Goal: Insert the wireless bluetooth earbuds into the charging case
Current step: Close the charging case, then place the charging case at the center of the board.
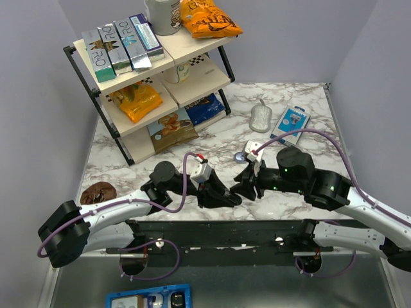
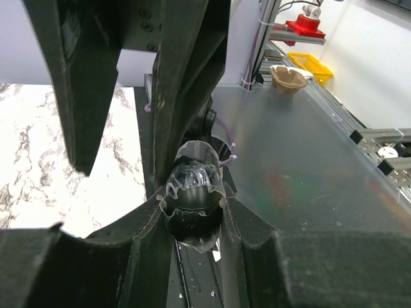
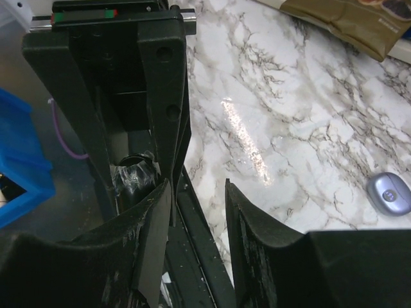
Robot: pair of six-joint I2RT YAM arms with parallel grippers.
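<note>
The black case goes down onto the bare marble between the lavender case and the shelf rack next, as my left gripper moves outward, tilts down and lowers it.
My left gripper [image 1: 226,197] is shut on a small glossy black rounded case [image 2: 192,189] with clear film around it, held between the fingertips [image 2: 191,205] over the table's black front rail. The black case also shows in the right wrist view [image 3: 133,178], behind the left gripper's fingers [image 3: 160,83]. My right gripper [image 1: 246,188] is open and empty [image 3: 198,199], tip to tip beside the left one. A lavender oval, seemingly a charging case [image 1: 243,156], lies on the marble just behind both grippers [image 3: 390,192]. No earbud is in view.
A three-tier shelf rack [image 1: 87,70] with snack boxes and bags stands at the back left. A flat grey, mesh-like thing with a small tab [image 1: 261,117] and a blue-white package [image 1: 290,123] lie at the back right. A brown round thing [image 1: 97,192] lies front left. A blue bin [image 1: 148,298] sits below the table.
</note>
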